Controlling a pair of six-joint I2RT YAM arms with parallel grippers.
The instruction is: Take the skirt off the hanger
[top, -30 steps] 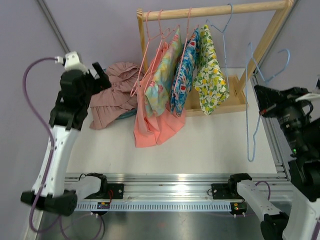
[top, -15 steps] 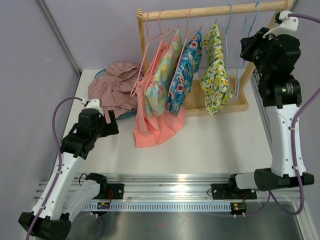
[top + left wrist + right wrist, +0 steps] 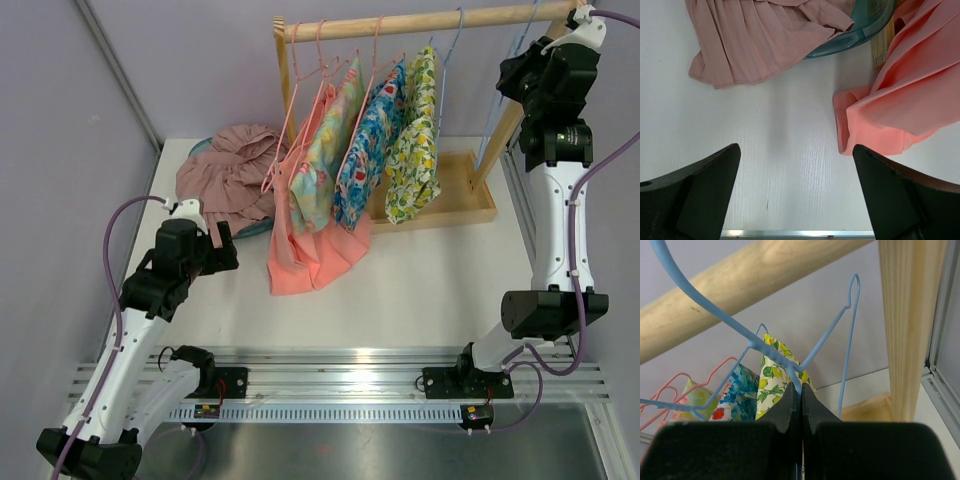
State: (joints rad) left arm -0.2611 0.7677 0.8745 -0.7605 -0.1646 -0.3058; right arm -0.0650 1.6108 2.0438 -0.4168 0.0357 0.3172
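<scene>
The hook settles on the rod [image 3: 538, 13] beside the post next as my right gripper lowers slightly and releases the wire, because this hanger is already empty.
Several garments hang on the wooden rack: a salmon pink one [image 3: 310, 250], a green floral skirt [image 3: 325, 160], a blue floral skirt [image 3: 365, 150] and a lemon-print skirt [image 3: 412, 150] on a blue hanger. My right gripper [image 3: 512, 75] is high at the rod's right end, shut on the wire of an empty blue hanger [image 3: 747, 337] just below its hook. The lemon-print skirt [image 3: 774, 385] hangs to the left of my right gripper [image 3: 801, 387]. My left gripper [image 3: 225, 250] is open and empty, low over the table; in the left wrist view my left gripper [image 3: 795, 150] is near the salmon hem [image 3: 900, 100].
A mauve pleated garment [image 3: 225, 175] lies heaped in a teal basin [image 3: 875, 20] at the back left. The rack's rod [image 3: 740, 285] and right post [image 3: 912, 330] are close to my right gripper. The rack's wooden base [image 3: 460, 200] sits on the table.
My right arm moved from the table's right edge to the rod, carrying the blue hanger. My left arm came down from the mauve pile to the table. The lemon-print skirt swung left.
</scene>
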